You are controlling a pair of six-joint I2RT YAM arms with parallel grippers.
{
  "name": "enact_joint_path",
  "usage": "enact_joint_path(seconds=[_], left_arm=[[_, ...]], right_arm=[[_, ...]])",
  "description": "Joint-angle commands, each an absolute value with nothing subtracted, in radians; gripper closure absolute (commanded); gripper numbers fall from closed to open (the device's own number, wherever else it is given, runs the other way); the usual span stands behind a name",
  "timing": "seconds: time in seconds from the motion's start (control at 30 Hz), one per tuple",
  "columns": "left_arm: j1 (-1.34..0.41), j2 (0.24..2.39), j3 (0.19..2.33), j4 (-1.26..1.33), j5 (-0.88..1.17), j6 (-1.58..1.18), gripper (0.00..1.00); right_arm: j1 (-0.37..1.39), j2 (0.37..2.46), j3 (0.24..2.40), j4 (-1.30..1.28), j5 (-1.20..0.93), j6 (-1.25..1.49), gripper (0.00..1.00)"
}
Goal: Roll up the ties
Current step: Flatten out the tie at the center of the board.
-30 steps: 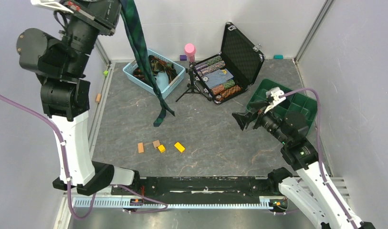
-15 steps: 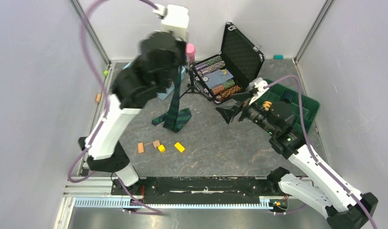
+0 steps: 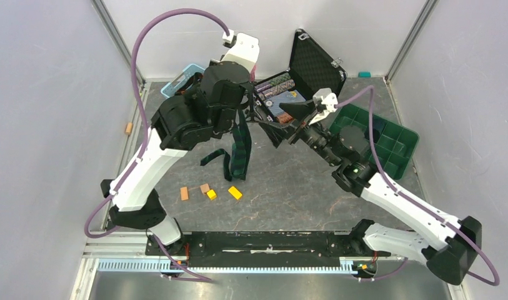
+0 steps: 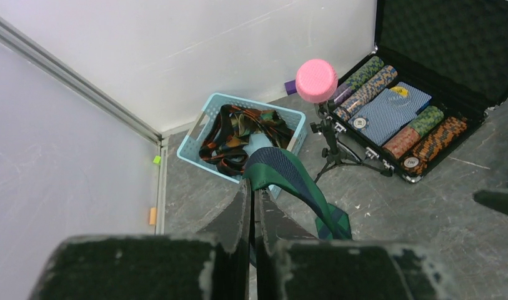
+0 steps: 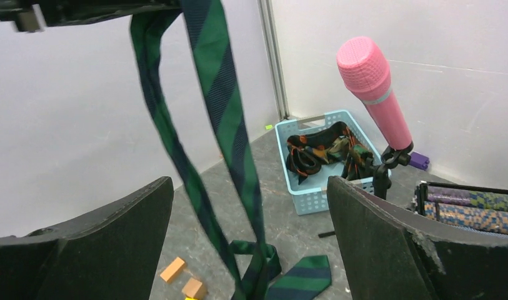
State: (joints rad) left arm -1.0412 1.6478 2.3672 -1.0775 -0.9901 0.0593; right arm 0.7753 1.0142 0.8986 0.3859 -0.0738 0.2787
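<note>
One of the tie's two hanging parts comes between my right gripper's open fingers next as they slide left in the top view, since it hangs in line with the gap between them.
A dark green-and-navy striped tie (image 3: 241, 147) hangs in two strands from my left gripper (image 4: 252, 182), which is shut on a fold of it (image 4: 288, 172). The tie's lower end lies looped on the floor (image 5: 301, 275). My right gripper (image 3: 279, 122) stands wide open just right of the hanging tie, level with it; in the right wrist view both strands (image 5: 223, 100) hang in front of it, between its two fingers (image 5: 114, 231). More ties (image 4: 229, 134) lie tangled in the light blue basket (image 4: 288, 115).
A pink microphone on a tripod (image 4: 316, 80) stands between the basket and an open black case of poker chips (image 3: 313, 69). A green tray (image 3: 398, 147) sits at the right. Small orange and yellow blocks (image 3: 207, 190) lie on the floor below the tie.
My left arm has swung down from the high left to the middle, lowering the tie until its end folded onto the floor. My right gripper has moved left up to the tie, still open.
</note>
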Motion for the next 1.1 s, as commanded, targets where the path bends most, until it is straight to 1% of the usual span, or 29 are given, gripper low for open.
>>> enact_joint_path(seconds=[0.0,0.17,0.43,0.63,0.67,0.9,1.07], left_arm=[[-1.047,1.607,2.339,-1.114,-0.95,0.011,0.98],[-1.047,1.612,2.33,-1.133,-0.93,-0.029,0.98],[-1.048,1.611,2.3,-1.137,-0.909,-0.041,0.98],[-1.047,1.61,2.282,-1.139,-0.875,-0.062,0.98],[-1.047,1.609,2.279,-1.14,-0.868,-0.066,0.98],[-1.048,1.6,2.268,-1.147,-0.848,-0.078,0.98],[-1.048,1.591,2.254,-1.153,-0.829,-0.083,0.98]], right_arm=[[0.785,1.095,0.937,0.584,-0.073,0.338,0.01],[0.803,1.165,0.965,0.656,-0.074,0.339,0.01],[0.826,1.221,0.987,0.719,-0.07,0.359,0.01],[0.834,1.271,1.016,0.738,-0.025,0.357,0.01],[0.835,1.281,1.021,0.741,-0.014,0.353,0.04],[0.842,1.361,1.061,0.743,0.059,0.3,0.11],[0.844,1.407,1.083,0.768,0.096,0.272,0.19]])
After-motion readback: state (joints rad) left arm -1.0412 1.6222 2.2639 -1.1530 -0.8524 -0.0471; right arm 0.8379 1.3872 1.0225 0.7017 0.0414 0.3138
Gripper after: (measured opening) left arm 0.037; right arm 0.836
